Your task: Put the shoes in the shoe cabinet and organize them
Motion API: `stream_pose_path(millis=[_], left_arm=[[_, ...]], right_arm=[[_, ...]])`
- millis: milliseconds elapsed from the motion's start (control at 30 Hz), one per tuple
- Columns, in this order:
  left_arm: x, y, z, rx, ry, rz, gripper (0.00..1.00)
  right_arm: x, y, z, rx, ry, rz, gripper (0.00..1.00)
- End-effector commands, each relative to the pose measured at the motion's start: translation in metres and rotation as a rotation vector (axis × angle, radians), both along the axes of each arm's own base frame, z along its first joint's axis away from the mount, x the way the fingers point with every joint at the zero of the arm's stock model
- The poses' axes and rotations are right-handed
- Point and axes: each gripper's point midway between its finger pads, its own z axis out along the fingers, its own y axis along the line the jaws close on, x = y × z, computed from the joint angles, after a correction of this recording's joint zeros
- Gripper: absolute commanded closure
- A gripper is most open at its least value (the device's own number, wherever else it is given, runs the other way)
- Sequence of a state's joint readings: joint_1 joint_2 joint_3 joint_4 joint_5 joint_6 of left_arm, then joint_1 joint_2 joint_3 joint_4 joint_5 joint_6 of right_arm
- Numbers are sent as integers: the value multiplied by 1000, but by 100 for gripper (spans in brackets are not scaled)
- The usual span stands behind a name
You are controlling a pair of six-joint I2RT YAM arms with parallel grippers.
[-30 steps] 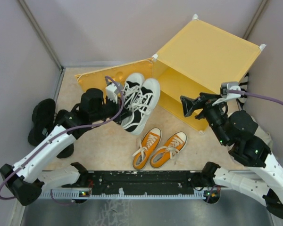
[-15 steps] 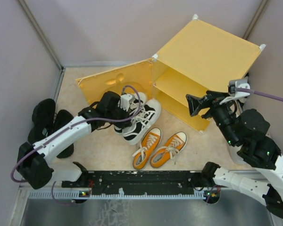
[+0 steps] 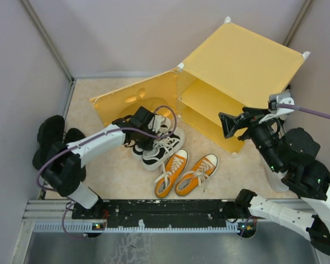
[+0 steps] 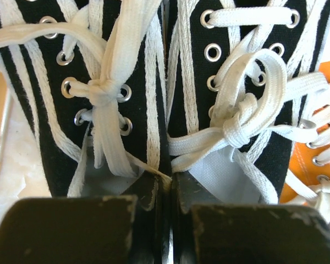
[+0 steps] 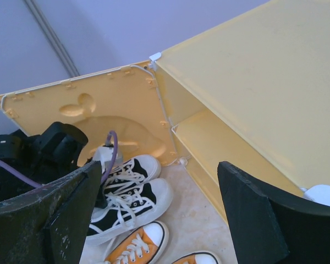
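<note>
The cabinet's shelf is empty, so the robot's left gripper will move up, outward and to the right in the top view, and let go of the black-and-white sneakers on the shelf's door-side end (image 3: 198,100).
My left gripper (image 3: 147,141) is shut on the inner walls of the black-and-white sneakers (image 3: 164,137), pinching the pair together at their openings (image 4: 165,184). The pair sits low on the floor in front of the open door (image 3: 129,99) of the yellow shoe cabinet (image 3: 242,60). The orange sneakers (image 3: 186,172) lie just near of them and show at the right edge of the left wrist view (image 4: 319,159). The all-black sneakers (image 3: 52,140) lie at the far left. My right gripper (image 3: 226,125) is open and empty, raised in front of the cabinet's shelf (image 3: 209,104).
Grey walls close in the floor on the left, back and right. A metal rail (image 3: 165,212) runs along the near edge. A black-and-white striped thing (image 3: 286,93) sits between the cabinet and the right wall. The right wrist view shows the door (image 5: 99,110) and the cabinet (image 5: 264,82).
My left arm has carried the black-and-white pair down and nearer, from up by the door to beside the orange pair. My right gripper has drifted slightly right.
</note>
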State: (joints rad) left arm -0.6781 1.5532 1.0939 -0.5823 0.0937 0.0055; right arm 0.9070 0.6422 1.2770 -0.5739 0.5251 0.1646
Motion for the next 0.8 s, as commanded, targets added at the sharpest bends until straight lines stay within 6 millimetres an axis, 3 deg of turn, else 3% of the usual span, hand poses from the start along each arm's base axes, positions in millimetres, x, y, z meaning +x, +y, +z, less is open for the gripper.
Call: stream_pose_path(millis=[0,367,500,767], left_arm=[[25,-12,16,-20,-97,-23,100],[38,16,1,121,-152,14,100],[31,16,-3,119,-124,-7,100],[26,21,12,96,-197,-53,100]], right_arm=[[-3,-1,4,-2,-22,11,14],[-5,-7,5,8,-30,-2,14],[-4,-7,3,2,-27,-1,14],[-2,-4,-2,-7,-25,-1,13]])
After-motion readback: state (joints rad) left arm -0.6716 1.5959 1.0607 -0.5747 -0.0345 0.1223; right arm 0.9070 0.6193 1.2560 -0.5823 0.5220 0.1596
